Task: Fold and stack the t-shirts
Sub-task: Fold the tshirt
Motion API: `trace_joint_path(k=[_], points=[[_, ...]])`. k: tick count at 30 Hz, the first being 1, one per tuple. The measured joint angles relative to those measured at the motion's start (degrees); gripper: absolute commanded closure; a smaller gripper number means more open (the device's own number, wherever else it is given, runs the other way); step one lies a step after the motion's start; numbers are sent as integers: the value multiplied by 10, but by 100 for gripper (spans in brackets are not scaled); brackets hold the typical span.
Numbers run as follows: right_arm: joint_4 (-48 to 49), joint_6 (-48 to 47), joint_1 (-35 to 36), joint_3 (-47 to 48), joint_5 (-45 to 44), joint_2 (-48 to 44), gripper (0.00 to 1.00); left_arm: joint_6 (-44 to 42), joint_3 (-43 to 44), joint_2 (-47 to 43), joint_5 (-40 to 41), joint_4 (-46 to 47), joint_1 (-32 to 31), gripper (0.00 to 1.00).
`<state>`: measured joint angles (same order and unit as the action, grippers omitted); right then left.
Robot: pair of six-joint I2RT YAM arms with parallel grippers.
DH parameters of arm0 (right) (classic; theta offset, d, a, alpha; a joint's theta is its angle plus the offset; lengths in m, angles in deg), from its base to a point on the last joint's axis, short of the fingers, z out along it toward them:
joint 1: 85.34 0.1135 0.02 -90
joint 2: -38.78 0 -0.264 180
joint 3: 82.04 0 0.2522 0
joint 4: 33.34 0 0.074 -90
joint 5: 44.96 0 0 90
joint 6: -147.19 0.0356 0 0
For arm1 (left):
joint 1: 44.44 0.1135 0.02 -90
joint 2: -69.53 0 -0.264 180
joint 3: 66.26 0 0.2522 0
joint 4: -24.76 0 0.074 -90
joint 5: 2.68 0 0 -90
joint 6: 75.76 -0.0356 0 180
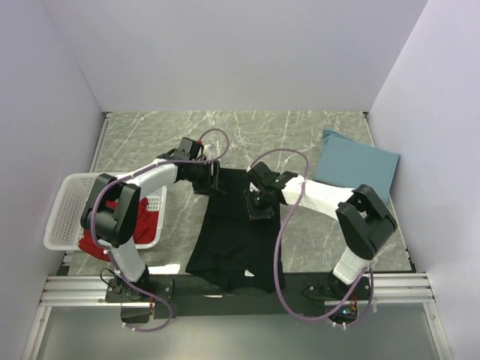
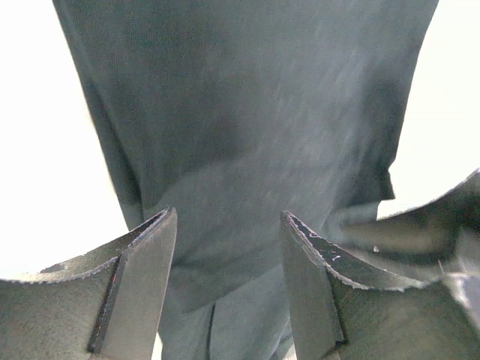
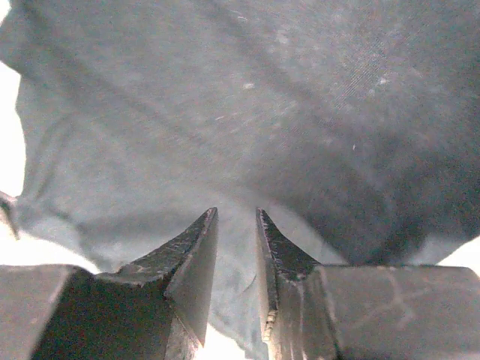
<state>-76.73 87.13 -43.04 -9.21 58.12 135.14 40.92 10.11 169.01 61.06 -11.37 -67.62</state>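
Next, my left gripper moves outward and down onto the black t-shirt's far corner (image 1: 223, 171) on the basket's side, because the shirt's near end overlaps the table's near edge.
The large black t-shirt (image 1: 229, 247) lies down the middle of the table, rumpled at its near end. My left gripper (image 1: 212, 182) hovers over its far left edge, jaws part open with dark cloth (image 2: 247, 112) under them. My right gripper (image 1: 259, 206) hovers over the shirt's far right part; its jaws (image 3: 236, 210) stand narrowly apart, opening above the black cloth (image 3: 247, 97). The red t-shirt (image 1: 145, 219) lies bunched in the basket. The dusty-blue t-shirt (image 1: 356, 169) lies folded at the back right.
A white latticed basket (image 1: 64, 214) stands at the table's left edge beside the left arm. White walls close the table in on three sides. A metal rail (image 1: 240, 289) carrying both arm bases runs along the near edge.
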Motion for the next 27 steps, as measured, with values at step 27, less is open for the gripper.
trace_joint_path(k=[27], points=[[-37,-92,-241,183,-40,121,53,1,263,209,55,-47,51,39]])
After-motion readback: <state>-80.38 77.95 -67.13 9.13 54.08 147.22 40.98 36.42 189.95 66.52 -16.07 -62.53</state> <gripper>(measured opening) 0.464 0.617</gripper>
